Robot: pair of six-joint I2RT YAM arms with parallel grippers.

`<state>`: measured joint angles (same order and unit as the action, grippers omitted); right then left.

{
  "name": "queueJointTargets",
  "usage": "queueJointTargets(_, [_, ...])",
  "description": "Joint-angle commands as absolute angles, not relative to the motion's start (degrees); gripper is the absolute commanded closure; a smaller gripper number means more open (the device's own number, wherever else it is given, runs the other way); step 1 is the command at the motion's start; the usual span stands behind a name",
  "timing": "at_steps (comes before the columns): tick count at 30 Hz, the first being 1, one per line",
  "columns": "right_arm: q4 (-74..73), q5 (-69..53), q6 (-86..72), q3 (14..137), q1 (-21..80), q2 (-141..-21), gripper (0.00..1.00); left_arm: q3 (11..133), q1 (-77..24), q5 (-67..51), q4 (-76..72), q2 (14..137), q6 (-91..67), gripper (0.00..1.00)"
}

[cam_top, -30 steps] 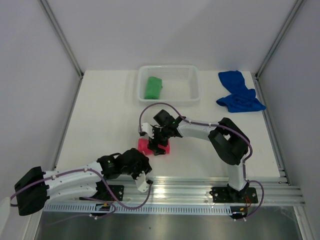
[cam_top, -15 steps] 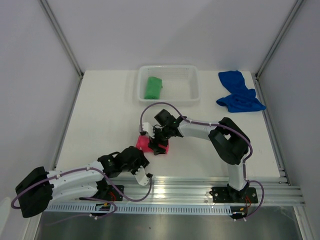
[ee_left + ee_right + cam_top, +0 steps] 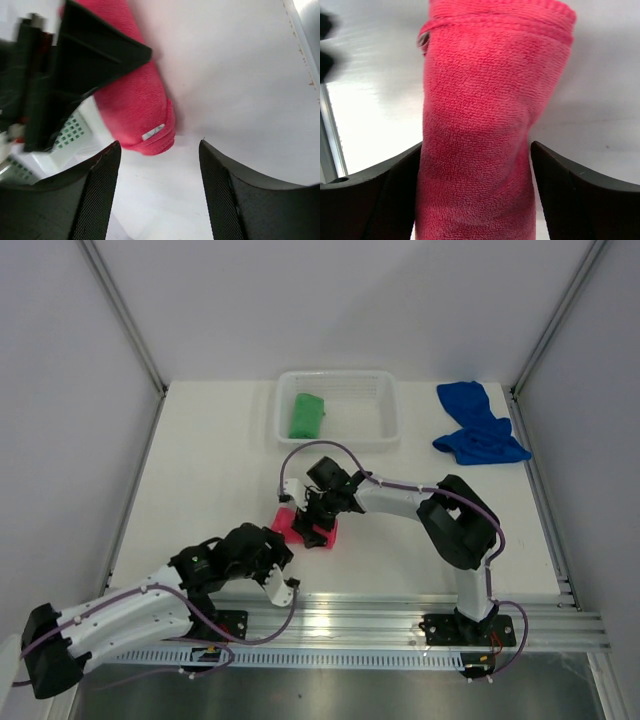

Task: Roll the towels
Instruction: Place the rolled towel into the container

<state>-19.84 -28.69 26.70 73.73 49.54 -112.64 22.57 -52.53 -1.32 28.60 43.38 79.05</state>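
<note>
My right gripper moves along the pink-red towel [image 3: 300, 530] toward the hemmed end by my left gripper next, then closes, because its fingers already straddle the roll.
The pink-red towel [image 3: 300, 530] lies rolled on the table near the front middle, and its end [image 3: 142, 107] faces my left wrist camera. My right gripper [image 3: 316, 517] stands open astride the roll [image 3: 480, 130]. Its left finger rests against the cloth and a thin gap shows at the right finger [image 3: 570, 195]. My left gripper [image 3: 278, 555] is open and empty [image 3: 160, 150], just short of the roll's near end. The green towel [image 3: 306, 414] lies rolled in the white basket [image 3: 390, 430]. The blue towel [image 3: 478, 425] lies crumpled at the back right.
The basket stands at the back middle of the white table. Grey walls and metal posts close in the left, right and back sides. An aluminium rail [image 3: 400, 615] with both arm bases runs along the front edge.
My left arm has swung forward and its gripper now points at the near end of the pink roll. The roll and right gripper have shifted slightly left and back.
</note>
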Motion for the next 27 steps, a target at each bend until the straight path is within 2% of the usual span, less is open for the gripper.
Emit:
queueJointTargets(1, [-20.4, -23.1, 21.6, 77.2, 50.8, -113.1, 0.14, 27.6, -52.5, -7.3, 41.0, 37.1, 74.4, 0.33])
queueJointTargets(7, [-22.8, -19.5, 17.1, 82.0, 51.3, -117.0, 0.1, 31.5, -52.1, -5.2, 50.2, 28.7, 61.1, 0.31])
queueJointTargets(9, [-22.9, -19.7, 16.0, 83.1, 51.5, -117.5, 0.03, 32.8, -51.6, -3.6, 52.8, 27.3, 56.9, 0.31])
queueJointTargets(17, [-24.8, -17.0, 14.5, 84.8, 53.2, -120.6, 0.02, 34.5, -51.1, 4.6, 53.8, 21.4, 43.7, 0.3])
queueJointTargets(23, [-27.2, -11.9, 12.4, 84.3, 53.8, -121.5, 0.07, 35.7, -46.6, 10.2, 52.3, 19.5, 38.9, 0.29])
queueJointTargets(26, [-28.0, -9.1, 11.9, 84.3, 55.2, -121.5, 0.12, 34.9, -45.2, 16.3, 50.1, 19.2, 37.4, 0.29])
queueJointTargets(27, [-27.9, -9.1, 11.0, 84.2, 55.7, -121.5, 0.18, 34.7, -44.6, 17.6, 49.4, 19.4, 36.0, 0.29])
